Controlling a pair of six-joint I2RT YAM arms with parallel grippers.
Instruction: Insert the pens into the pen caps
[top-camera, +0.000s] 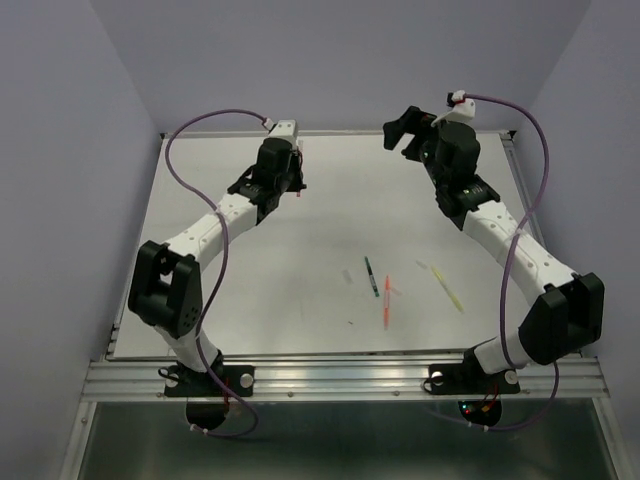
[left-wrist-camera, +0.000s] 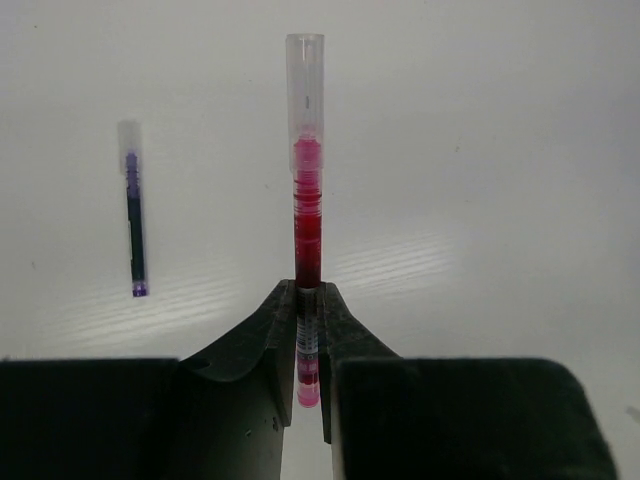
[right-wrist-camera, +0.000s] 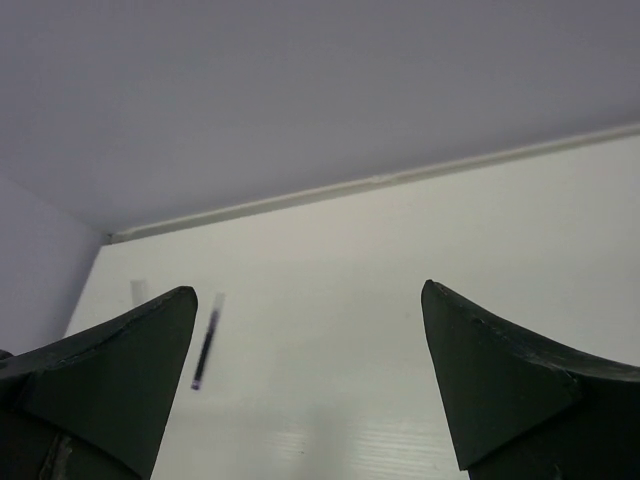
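Observation:
My left gripper lowers to the tabletop beside the dark blue pen next and releases, as the dark red pen's far end sits in its clear cap (left-wrist-camera: 305, 90).
My left gripper (left-wrist-camera: 308, 292) is shut on the dark red pen (left-wrist-camera: 307, 225), which points away from the wrist over the table. A clear pen cap (left-wrist-camera: 305, 90) sits on its far end. The dark blue pen (left-wrist-camera: 134, 215) lies on the table to its left with a pale cap (left-wrist-camera: 129, 135) on its tip; it also shows in the right wrist view (right-wrist-camera: 205, 350). In the top view the left gripper (top-camera: 292, 188) is at the back left. My right gripper (top-camera: 403, 130) is raised at the back, open and empty (right-wrist-camera: 308, 292). The green pen (top-camera: 371, 276), orange pen (top-camera: 387, 300) and pale yellow pen (top-camera: 447, 288) lie mid-table.
A faint pale cap (top-camera: 347, 275) lies left of the green pen, and another (top-camera: 421, 264) lies near the yellow pen. The pale table (top-camera: 250, 300) has a metal rail (top-camera: 340, 378) along its near edge and lilac walls around it.

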